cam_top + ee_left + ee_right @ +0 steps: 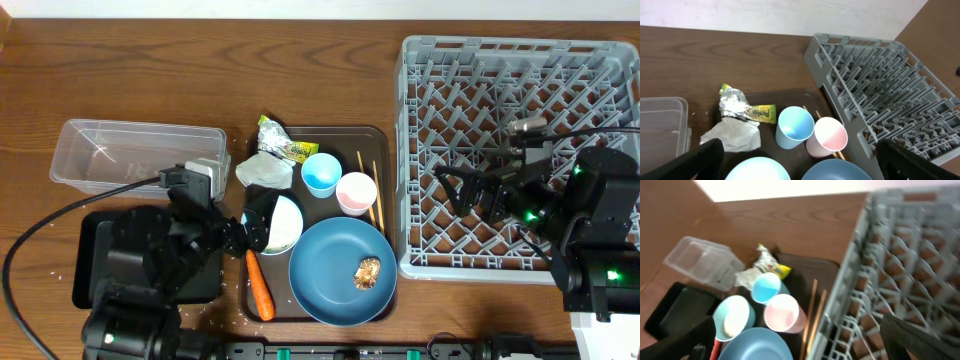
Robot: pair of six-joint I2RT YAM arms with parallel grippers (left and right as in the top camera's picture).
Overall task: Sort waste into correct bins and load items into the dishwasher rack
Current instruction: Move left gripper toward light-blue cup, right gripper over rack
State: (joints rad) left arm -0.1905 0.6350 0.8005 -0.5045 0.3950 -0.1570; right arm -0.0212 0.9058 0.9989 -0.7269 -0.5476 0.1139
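The left gripper moves outward and down onto the blue cup's rim edge by the napkin next, because the pink cup [356,192] crowds the opposite side.
On the brown tray lie a white napkin [264,171], a yellow-green wrapper [281,149], a blue cup [321,173], a pink cup [356,192], chopsticks [371,192], a white bowl [285,223], a carrot [259,286] and a blue plate [342,272] carrying a brown lump [367,272]. My left gripper [257,222] hangs open over the bowl [757,171], empty, facing both cups [795,128]. My right gripper [470,190] is open and empty above the grey rack [520,70], near its left wall [840,310]. The clear tub [130,155] and black tray [92,262] sit at the left.
The brown serving tray [385,140] lies between the tub and the rack. My left arm covers much of the black tray. White rice grains [205,312] are scattered on the wood near the front edge. A cable runs across the rack's right side.
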